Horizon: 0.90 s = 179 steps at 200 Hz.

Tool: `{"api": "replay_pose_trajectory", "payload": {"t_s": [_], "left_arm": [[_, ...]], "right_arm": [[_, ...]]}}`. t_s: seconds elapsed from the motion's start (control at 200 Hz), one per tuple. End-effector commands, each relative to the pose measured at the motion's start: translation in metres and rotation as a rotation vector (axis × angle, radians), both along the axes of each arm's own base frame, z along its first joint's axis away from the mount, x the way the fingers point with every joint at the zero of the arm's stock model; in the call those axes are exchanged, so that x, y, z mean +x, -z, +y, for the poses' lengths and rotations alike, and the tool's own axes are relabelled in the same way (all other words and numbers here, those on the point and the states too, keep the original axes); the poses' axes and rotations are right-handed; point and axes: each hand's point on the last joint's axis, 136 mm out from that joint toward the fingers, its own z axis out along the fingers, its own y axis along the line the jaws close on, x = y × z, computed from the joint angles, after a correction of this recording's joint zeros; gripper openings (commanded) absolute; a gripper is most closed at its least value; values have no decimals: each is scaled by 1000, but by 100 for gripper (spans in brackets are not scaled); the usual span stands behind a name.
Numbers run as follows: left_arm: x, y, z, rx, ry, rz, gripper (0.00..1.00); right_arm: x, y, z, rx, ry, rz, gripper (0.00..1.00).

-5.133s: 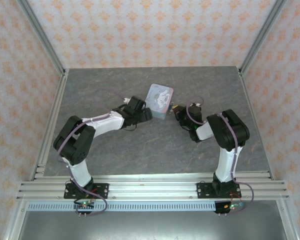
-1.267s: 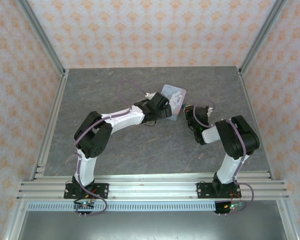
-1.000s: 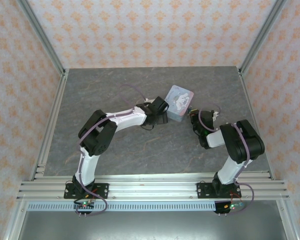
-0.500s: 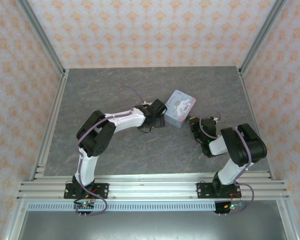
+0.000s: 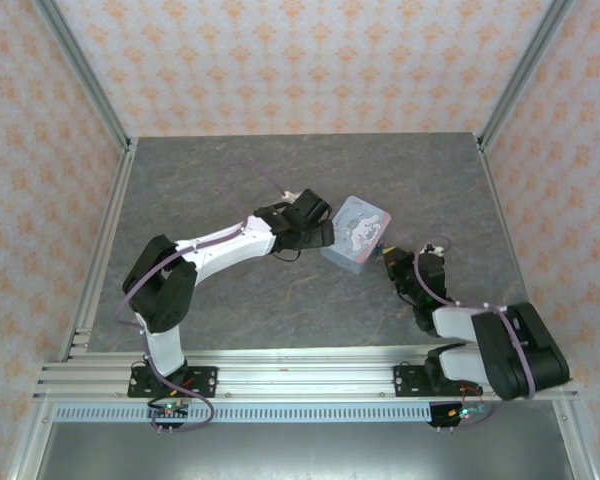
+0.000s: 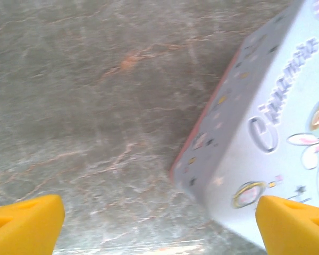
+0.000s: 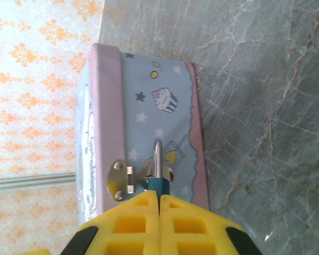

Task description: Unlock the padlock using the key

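Note:
The shackle hooked in the hasp will keep the padlock hanging on the tin, so my right gripper will move down along the tin's side next and let go of the padlock body.
The padlock is a small teal body whose silver shackle passes through the brassy hasp on the side of a pastel cartoon tin. My right gripper is shut on the padlock body, yellow fingers pressed together. From above, the right gripper sits at the tin's near right corner. My left gripper stands open against the tin's left side. Its yellow fingertips are spread wide with one beside the tin. The key is hidden.
The grey marbled table is walled by patterned panels and metal posts. An aluminium rail runs along the near edge by the arm bases. The right arm lies low and folded near that rail.
The tin has slid toward the near edge with the padlock in my right gripper. The right arm folded back and down. The left gripper followed beside the tin, still open.

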Motion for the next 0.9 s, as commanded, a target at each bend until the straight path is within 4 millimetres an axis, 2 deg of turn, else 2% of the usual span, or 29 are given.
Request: {"api": "replay_pose_trajectory", "payload": {"t_s": [0.0, 0.135, 0.15, 0.17, 0.34, 0.515, 0.641, 0.661, 0.891], "left_arm": [[1, -15, -20, 9, 59, -24, 93], [1, -14, -34, 30, 81, -21, 94], [0, -3, -35, 48, 86, -3, 94], [-1, 1, -37, 56, 90, 3, 93], [-7, 20, -50, 120, 129, 27, 93], [-10, 30, -48, 179, 134, 34, 93], [-9, 35, -45, 222, 140, 39, 93], [-9, 35, -44, 230, 142, 38, 93], [-12, 46, -38, 295, 158, 53, 93]], "right_arm": [[-15, 8, -8, -59, 7, 39, 0], [-20, 10, -11, -69, 13, 53, 0], [-21, 12, -11, -70, 12, 59, 0], [-22, 13, -11, -70, 11, 63, 0], [-30, 33, -12, -103, -3, 124, 0], [-30, 40, -11, -126, -20, 153, 0], [-25, 36, -9, -126, -29, 137, 0], [-25, 40, -9, -130, -28, 154, 0], [-15, 32, -12, -136, -5, 131, 0]]}}
